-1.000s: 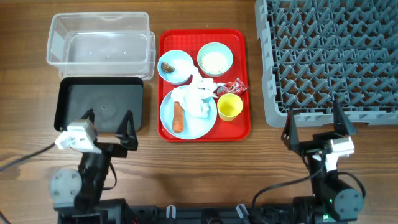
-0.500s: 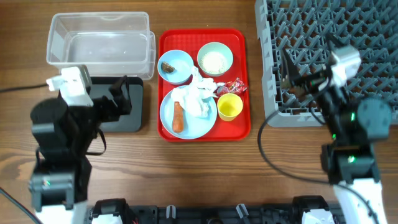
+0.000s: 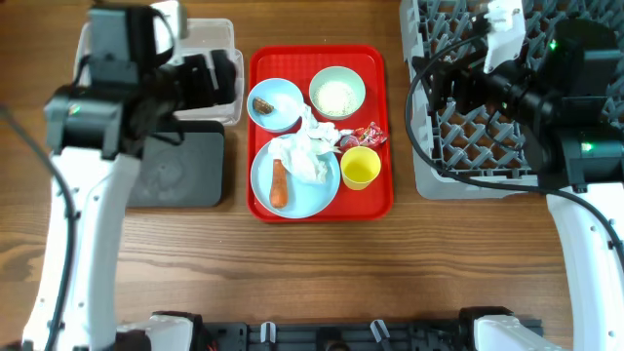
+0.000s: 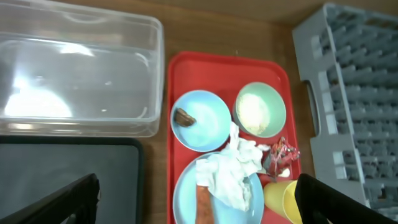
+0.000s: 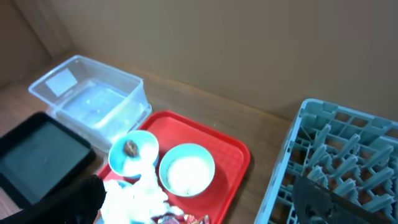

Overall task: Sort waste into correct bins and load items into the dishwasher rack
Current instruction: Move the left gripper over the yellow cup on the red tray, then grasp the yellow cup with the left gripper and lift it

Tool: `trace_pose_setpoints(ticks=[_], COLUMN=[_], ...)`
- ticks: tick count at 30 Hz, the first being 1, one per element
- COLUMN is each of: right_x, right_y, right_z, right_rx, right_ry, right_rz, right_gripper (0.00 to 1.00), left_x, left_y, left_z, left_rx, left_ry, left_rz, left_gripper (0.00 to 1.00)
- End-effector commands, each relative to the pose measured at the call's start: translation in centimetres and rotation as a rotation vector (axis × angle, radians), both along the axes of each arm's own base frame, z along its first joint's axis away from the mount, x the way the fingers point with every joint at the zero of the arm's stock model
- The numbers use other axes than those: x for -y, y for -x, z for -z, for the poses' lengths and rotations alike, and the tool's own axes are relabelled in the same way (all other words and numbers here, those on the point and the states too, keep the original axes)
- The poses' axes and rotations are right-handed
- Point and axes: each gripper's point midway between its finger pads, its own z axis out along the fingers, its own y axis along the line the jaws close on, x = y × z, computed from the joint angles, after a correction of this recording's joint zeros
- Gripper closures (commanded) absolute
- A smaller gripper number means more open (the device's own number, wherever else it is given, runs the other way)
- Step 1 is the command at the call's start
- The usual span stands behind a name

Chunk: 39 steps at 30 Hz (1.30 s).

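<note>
The left gripper moves down and to the right in the overhead view onto the yellow cup's rim by the plate next, as the cup's opening faces up.
On the red tray (image 3: 376,200), a large light-blue plate (image 3: 295,193) holds an orange carrot piece (image 3: 280,183) and crumpled tissue (image 3: 310,156). A small blue bowl (image 3: 283,109) holds a brown lump (image 3: 262,103). A pale bowl (image 3: 337,94) holds rice. A red wrapper (image 3: 369,135) lies beside the yellow cup (image 3: 360,168). A white spoon partly shows under the tissue and red wrapper. My left gripper (image 4: 198,190) is open and empty, high over the clear tub (image 3: 224,58) and black tray (image 3: 185,171). My right gripper (image 5: 205,193) is open and empty over the grey rack (image 3: 468,161).
The left arm hides much of the clear tub in the overhead view. The right arm covers the rack's middle. Bare wooden table runs along the front edge.
Both arms rose from the table's front edge and swung toward the back, the left over the bins and the right over the rack. Nothing on the red tray moved.
</note>
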Motion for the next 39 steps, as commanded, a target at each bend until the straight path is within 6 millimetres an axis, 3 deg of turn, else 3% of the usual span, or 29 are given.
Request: trace_pose_setpoints(ticks=[1,6,10,16,20,23,29,33,39], right_x=[-0.5,0.3,4.3,10.1,11.7,11.7,11.7,11.8,11.8], right_y=[0.4,1.0,0.0,-0.4,-0.4,-0.5,-1.2,-1.5,-1.5], right_z=[-0.3,1.5,2.6,3.1,4.8,6.4,9.3,10.5,10.7], right_rx=[-0.002,-0.082,-0.132,-0.197,-0.266,-0.321,-0.41,-0.448,-0.454], right_ry=[0.014,0.046,0.084,-0.008,-0.024,-0.018,-0.012,-0.013,-0.013], right_rz=[-0.037,0.004,0.218,0.469,0.519,0.52,0.516,0.519,0.519], right_gripper=[0.0,0.0,0.0,0.0,0.0,0.01,0.01,0.02,0.02], left_x=[1.8,5.8,9.7,15.4,17.9,19.3,21.6,21.6,21.3], left_y=[-1.7,-3.4,-3.4,-1.7,-0.4,0.4,2.3,2.9,3.2], left_z=[2.0,4.3,7.9,13.5,16.1,18.0,20.7,21.3,22.0], left_rx=[-0.046,-0.11,-0.179,-0.275,-0.327,-0.374,-0.427,-0.451,-0.47], left_ry=[0.012,0.163,0.096,-0.055,-0.096,-0.102,-0.144,-0.16,-0.177], left_rz=[0.043,0.139,0.204,0.226,0.261,0.267,0.325,0.332,0.332], left_gripper=[0.0,0.0,0.02,0.13,0.23,0.28,0.28,0.28,0.32])
